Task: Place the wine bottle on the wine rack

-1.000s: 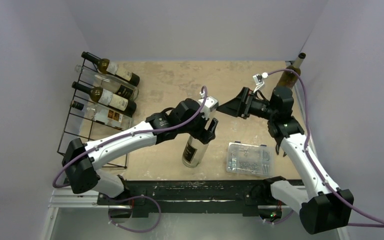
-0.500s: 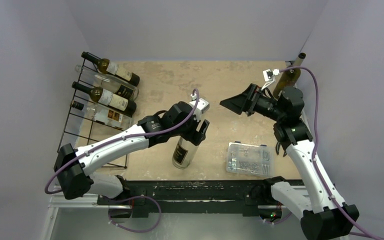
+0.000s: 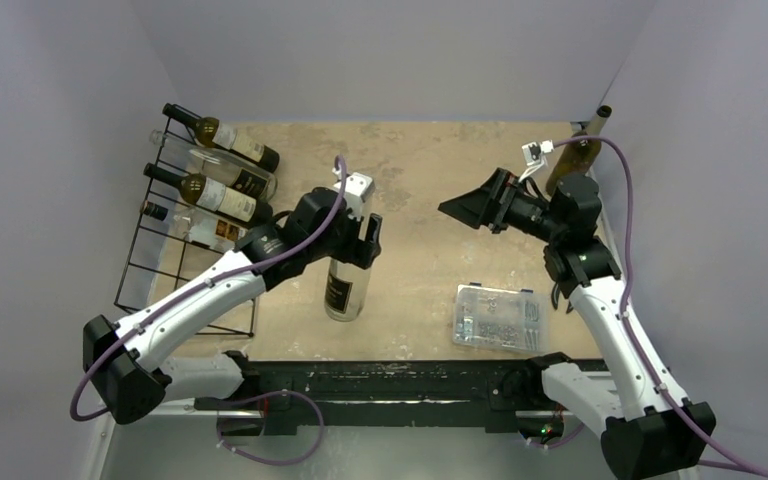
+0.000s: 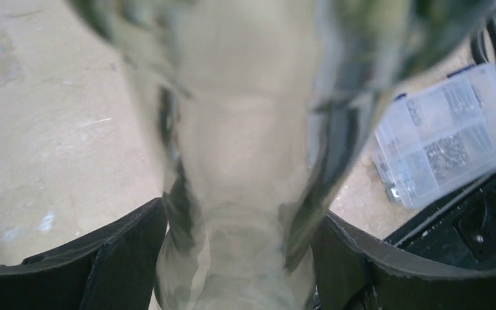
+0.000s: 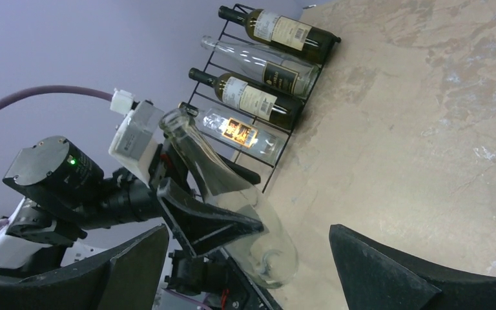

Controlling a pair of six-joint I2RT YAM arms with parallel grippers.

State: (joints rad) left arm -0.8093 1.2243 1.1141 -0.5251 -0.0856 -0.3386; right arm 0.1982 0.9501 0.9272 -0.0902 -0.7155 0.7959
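My left gripper holds the clear bottle and should next go to the left in the top view, tilt it into the rack's empty slot [image 3: 191, 261] and release it, since farther slots of the rack hold bottles.
My left gripper [image 3: 358, 240] is shut on the neck of a clear wine bottle [image 3: 347, 287] and holds it near upright over the table's middle. The bottle fills the left wrist view [image 4: 245, 194] between my black fingers [image 4: 123, 258]. The right wrist view shows the same bottle [image 5: 245, 219] in the left gripper. The black wire wine rack [image 3: 155, 250] stands at the far left with several bottles lying in it; it also shows in the right wrist view [image 5: 232, 64]. My right gripper [image 3: 465, 208] is open and empty, raised at the right, pointing left.
A clear plastic parts box [image 3: 499, 317] lies near the front right; it also shows in the left wrist view [image 4: 449, 129]. A brown bottle [image 3: 578, 150] stands upright at the far right corner. Purple walls enclose the table.
My left arm has carried the clear bottle leftwards, towards the rack. My right arm has drawn back a little to the right and stays open.
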